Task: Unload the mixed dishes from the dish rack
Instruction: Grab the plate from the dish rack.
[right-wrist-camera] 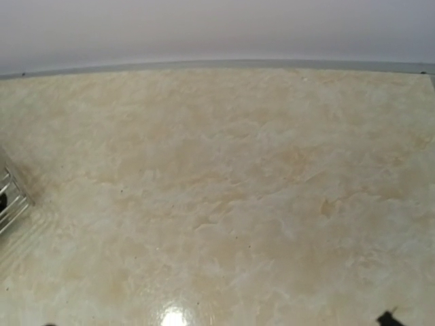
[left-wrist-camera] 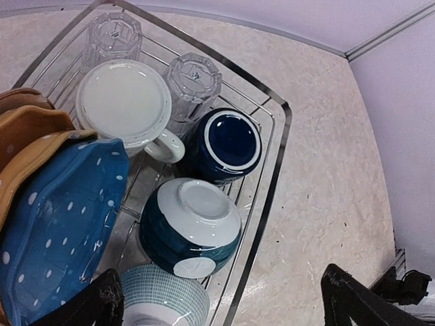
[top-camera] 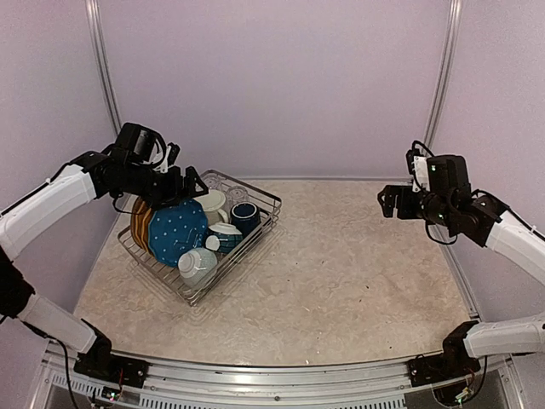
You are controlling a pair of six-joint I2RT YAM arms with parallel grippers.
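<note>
My left gripper moves down and to the left in the top view to the blue plate's upper rim [top-camera: 158,214] [left-wrist-camera: 15,255] next, as that plate fronts the mustard ones.
The dish rack [top-camera: 274,204] stands at the left of the table with the mixed dishes in it. A blue dotted plate [left-wrist-camera: 54,224] and mustard plates [left-wrist-camera: 27,136] stand on edge. An upturned cream mug [left-wrist-camera: 122,102], a navy mug [left-wrist-camera: 228,142], two glass tumblers [left-wrist-camera: 195,78], a dark teal bowl [left-wrist-camera: 194,224] and a paler grid-patterned bowl [left-wrist-camera: 163,295] fill the other end. My left gripper [top-camera: 183,183] hovers open just above the plates, holding nothing. My right gripper [top-camera: 390,203] hangs open over the table's right side, far from the rack.
Bare marbled tabletop [right-wrist-camera: 224,190] runs from the rack to the right edge. Purple walls close the back and both sides. A corner of the wire rack [right-wrist-camera: 10,200] shows at the left edge of the right wrist view.
</note>
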